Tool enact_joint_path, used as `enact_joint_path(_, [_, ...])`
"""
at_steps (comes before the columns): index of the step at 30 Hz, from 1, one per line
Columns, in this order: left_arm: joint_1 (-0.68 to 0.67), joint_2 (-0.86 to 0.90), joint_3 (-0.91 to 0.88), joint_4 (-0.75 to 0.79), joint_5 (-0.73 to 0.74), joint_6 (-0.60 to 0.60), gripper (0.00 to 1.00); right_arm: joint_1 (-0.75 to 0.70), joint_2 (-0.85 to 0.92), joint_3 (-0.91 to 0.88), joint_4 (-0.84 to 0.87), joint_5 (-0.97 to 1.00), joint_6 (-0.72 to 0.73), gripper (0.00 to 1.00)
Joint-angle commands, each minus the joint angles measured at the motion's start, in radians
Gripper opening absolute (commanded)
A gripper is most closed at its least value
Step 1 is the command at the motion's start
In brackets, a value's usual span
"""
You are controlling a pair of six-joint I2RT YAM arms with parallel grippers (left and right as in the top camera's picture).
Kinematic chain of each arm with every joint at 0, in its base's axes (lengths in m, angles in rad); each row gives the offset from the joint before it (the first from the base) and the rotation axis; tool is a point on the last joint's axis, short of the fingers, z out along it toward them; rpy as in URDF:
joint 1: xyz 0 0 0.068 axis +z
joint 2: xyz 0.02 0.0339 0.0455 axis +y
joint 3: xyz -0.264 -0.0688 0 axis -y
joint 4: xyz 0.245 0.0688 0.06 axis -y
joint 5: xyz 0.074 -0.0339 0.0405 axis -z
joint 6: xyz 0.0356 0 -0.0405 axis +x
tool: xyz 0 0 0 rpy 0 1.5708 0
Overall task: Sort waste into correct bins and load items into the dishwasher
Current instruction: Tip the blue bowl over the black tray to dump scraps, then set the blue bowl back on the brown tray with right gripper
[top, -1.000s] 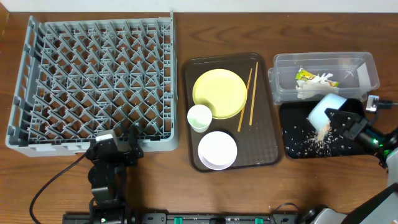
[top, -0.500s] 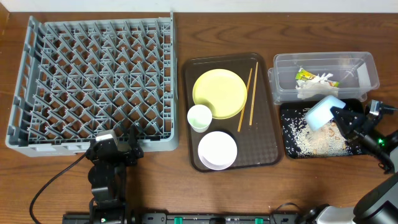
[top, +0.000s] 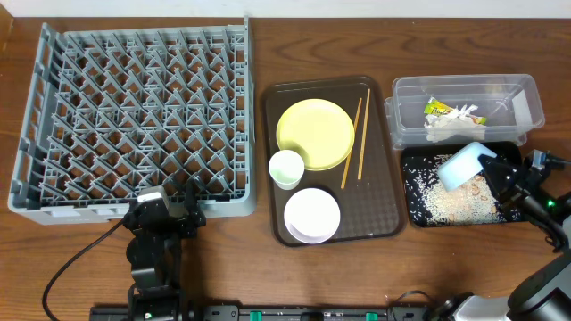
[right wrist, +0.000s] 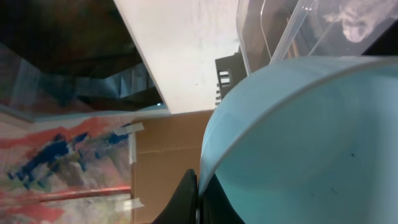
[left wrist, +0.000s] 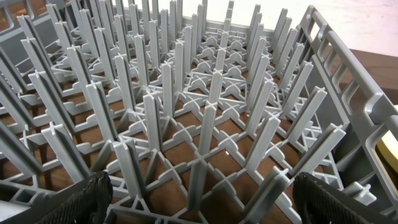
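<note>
The light blue bowl turns upright in my right gripper next, then comes down on the brown tray.
My right gripper (top: 486,169) is shut on the rim of the light blue bowl (top: 461,166) and holds it tipped over the black tray (top: 409,196); the bowl fills the right wrist view (right wrist: 311,143). Whitish rice scraps (top: 451,203) lie spread in the black tray. The clear tub (top: 528,94) behind it holds the yellow-green wrapper (top: 436,109) and crumpled white paper (top: 451,127). The yellow plate (top: 315,134), white cup (top: 286,168), white bowl (top: 311,214) and two chopsticks (top: 357,138) lie on the brown serving tray. My left gripper (top: 165,212) is open at the near edge of the grey dish rack (top: 134,116), whose pegs show in the left wrist view (left wrist: 199,112).
The dark brown serving tray (top: 388,227) sits between the rack and the bins. Bare wooden table (top: 268,276) lies along the front edge. A black cable (top: 76,259) runs from the left arm across the front left.
The rice has poured out of the blue bowl into the black tray. My right gripper has drawn right and tipped the bowl further. The left arm has not moved.
</note>
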Motion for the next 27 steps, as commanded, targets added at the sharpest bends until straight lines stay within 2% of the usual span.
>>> enact_joint_path(1, [0.004, -0.005, -0.019, -0.037, -0.027, -0.014, 0.94, 0.014, -0.042, -0.002, 0.015, 0.033, -0.026, 0.01])
enact_joint_path(6, [0.004, -0.005, -0.019, -0.037, -0.027, -0.014, 0.93, 0.059, -0.1, -0.002, 0.014, 0.023, -0.046, 0.01])
enact_joint_path(10, [0.004, -0.005, -0.019, -0.037, -0.027, -0.014, 0.93, 0.194, -0.215, 0.01, 0.016, 0.121, -0.045, 0.01])
enact_joint_path(15, [0.004, -0.005, -0.019, -0.037, -0.027, -0.014, 0.93, 0.57, -0.393, 0.128, -0.003, 0.538, -0.01, 0.01])
enact_joint_path(16, [0.004, -0.005, -0.019, -0.037, -0.027, -0.014, 0.93, 0.758, -0.407, 0.205, -0.062, 0.768, -0.011, 0.01])
enact_joint_path(20, [0.004, -0.005, -0.019, -0.037, -0.027, -0.014, 0.93, 1.113, -0.371, 0.299, -0.175, 1.206, 0.013, 0.01])
enact_joint_path(24, [0.004, -0.005, -0.019, -0.037, -0.027, -0.014, 0.94, 1.336, -0.283, 0.299, -0.259, 1.436, 0.103, 0.01])
enact_joint_path(27, [0.004, -0.005, -0.019, -0.037, -0.027, -0.014, 0.93, 1.403, -0.185, 0.299, -0.312, 1.455, 0.122, 0.01])
